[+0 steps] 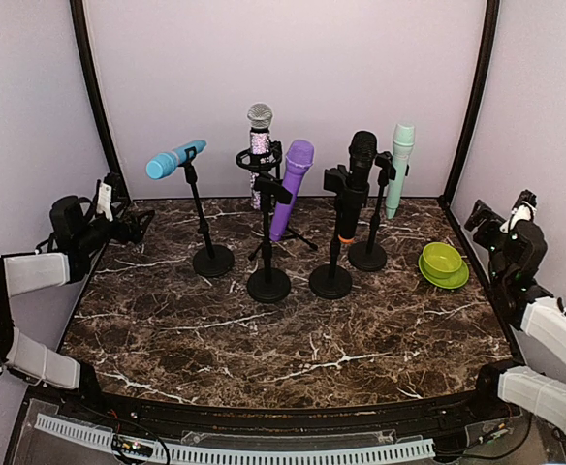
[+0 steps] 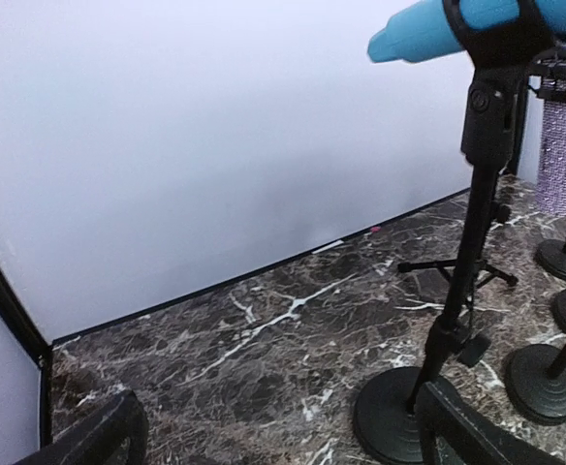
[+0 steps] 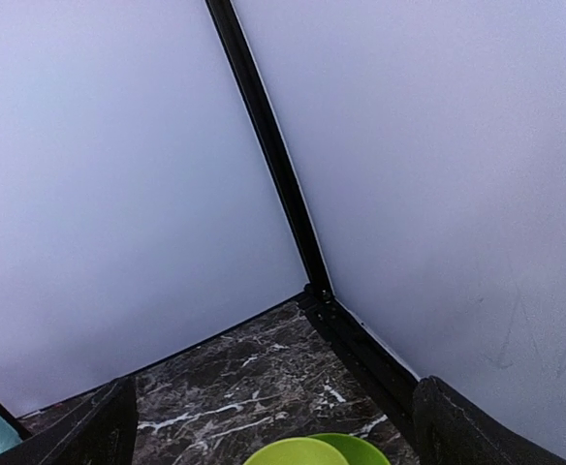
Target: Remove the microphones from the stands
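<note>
Next, my open left gripper goes to the right in the top view onto the stand's upper pole below the blue microphone, since that slim part stands bare.
Several microphones sit in black stands on the marble table (image 1: 293, 334): a blue one (image 1: 174, 159) at the left, a glittery silver one (image 1: 260, 145), a purple one (image 1: 293, 187), a black one (image 1: 355, 184) and a mint one (image 1: 399, 169). The blue microphone (image 2: 477, 21) and its stand (image 2: 462, 271) also show in the left wrist view. My left gripper (image 1: 133, 225) is open and empty at the table's left edge, apart from the blue microphone's stand. My right gripper (image 1: 485, 221) is open and empty at the right edge.
A green bowl on a green plate lies at the right, near my right gripper; they also show in the right wrist view (image 3: 317, 451). White walls and black corner posts (image 3: 273, 155) close in the table. Round stand bases (image 1: 268, 284) crowd the middle back.
</note>
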You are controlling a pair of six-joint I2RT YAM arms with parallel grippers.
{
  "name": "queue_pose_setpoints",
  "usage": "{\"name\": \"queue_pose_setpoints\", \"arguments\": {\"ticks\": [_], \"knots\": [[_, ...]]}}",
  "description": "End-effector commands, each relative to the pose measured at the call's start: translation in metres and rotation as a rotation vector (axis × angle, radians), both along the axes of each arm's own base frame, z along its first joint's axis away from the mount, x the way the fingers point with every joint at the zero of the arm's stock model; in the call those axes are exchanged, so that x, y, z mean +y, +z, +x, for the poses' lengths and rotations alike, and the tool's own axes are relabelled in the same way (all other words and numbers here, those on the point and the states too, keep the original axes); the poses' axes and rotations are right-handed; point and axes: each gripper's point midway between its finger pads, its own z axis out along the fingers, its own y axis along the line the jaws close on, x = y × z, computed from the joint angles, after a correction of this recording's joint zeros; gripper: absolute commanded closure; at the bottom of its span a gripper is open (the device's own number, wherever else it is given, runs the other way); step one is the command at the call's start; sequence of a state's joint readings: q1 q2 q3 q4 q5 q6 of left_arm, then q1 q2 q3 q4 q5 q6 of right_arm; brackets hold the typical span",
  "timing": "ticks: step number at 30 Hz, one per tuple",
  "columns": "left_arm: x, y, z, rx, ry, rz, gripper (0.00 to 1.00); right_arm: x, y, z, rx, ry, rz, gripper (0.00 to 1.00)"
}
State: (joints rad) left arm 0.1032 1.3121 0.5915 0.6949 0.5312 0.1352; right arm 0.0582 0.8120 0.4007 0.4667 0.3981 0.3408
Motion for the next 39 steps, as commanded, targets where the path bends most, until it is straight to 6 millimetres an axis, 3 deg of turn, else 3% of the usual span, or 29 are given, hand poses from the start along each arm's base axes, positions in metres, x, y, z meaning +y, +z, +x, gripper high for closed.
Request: {"name": "queue_pose_setpoints", "arguments": {"ticks": [1,4,9,17,24,28,32,36,39], "knots": [[-0.040,-0.029,-0.034,0.282,-0.285,-0.046,0.01,0.026,0.032,-0.001,-0.111,0.172,0.086,0.00],[-0.057,0.003,-0.045,0.250,-0.421,-0.107,0.01,0.044,0.034,0.006,-0.045,0.265,0.049,0.00],[-0.073,0.032,-0.043,0.240,-0.590,-0.237,0.02,0.071,0.034,0.004,0.008,0.360,-0.031,0.05],[-0.096,0.046,-0.010,0.224,-0.739,-0.263,0.11,0.111,0.043,-0.006,0.025,0.475,-0.067,0.10],[-0.125,0.037,0.014,0.237,-0.802,-0.230,0.15,0.150,0.050,-0.008,0.038,0.532,-0.145,0.13],[-0.131,0.030,0.026,0.247,-0.812,-0.228,0.19,0.173,0.059,-0.007,0.036,0.571,-0.177,0.15],[-0.135,0.026,0.025,0.244,-0.857,-0.214,0.24,0.194,0.072,-0.013,0.016,0.606,-0.203,0.17],[-0.139,0.022,0.020,0.241,-0.898,-0.205,0.33,0.217,0.073,-0.019,0.023,0.642,-0.228,0.21],[-0.140,0.018,0.020,0.232,-0.907,-0.196,0.46,0.230,0.074,-0.022,0.034,0.648,-0.248,0.27]]}}
